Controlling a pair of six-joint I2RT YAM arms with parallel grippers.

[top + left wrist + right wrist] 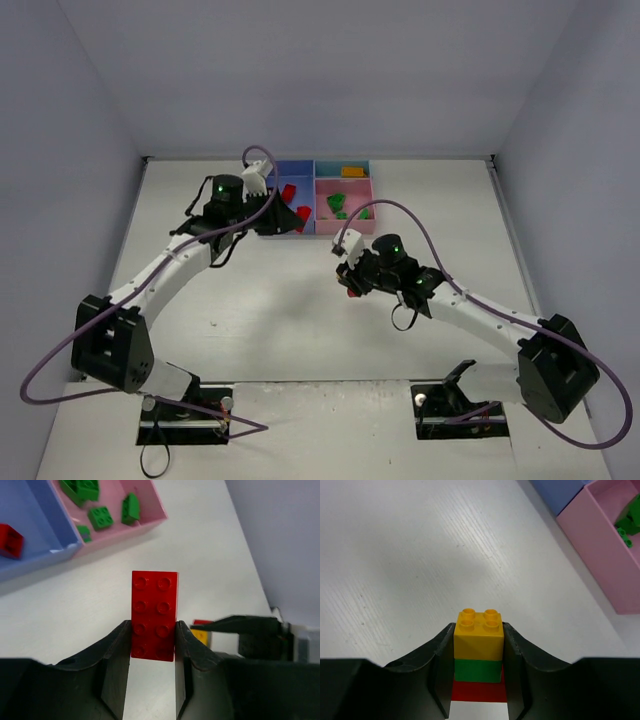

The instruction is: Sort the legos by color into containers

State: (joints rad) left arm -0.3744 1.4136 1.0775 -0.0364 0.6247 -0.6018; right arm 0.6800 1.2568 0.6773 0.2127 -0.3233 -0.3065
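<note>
My left gripper will next move outward and down over the blue tray (296, 172) to release, because the tray, with a red brick in it, is outward of my left gripper and below it.
My left gripper (153, 632) is shut on a flat red brick (154, 611) and holds it over the white table, just short of the trays. In the top view this gripper (288, 216) is at the near edge of the blue tray (296, 172), which holds a red brick (287, 191). My right gripper (479, 647) is shut on a stack of a yellow, a green and a red brick (479, 639); in the top view it (351, 286) is over the table's middle. The pink tray (352, 228) holds green bricks (338, 205). The teal tray (326, 169) holds an orange brick (352, 171).
The left wrist view shows the pink tray (150, 524) with green bricks (100, 516), the blue tray (37, 555), and the right gripper (250, 635) close on the right. The right wrist view shows the pink tray (595, 555) at the upper right. Grey walls surround the table.
</note>
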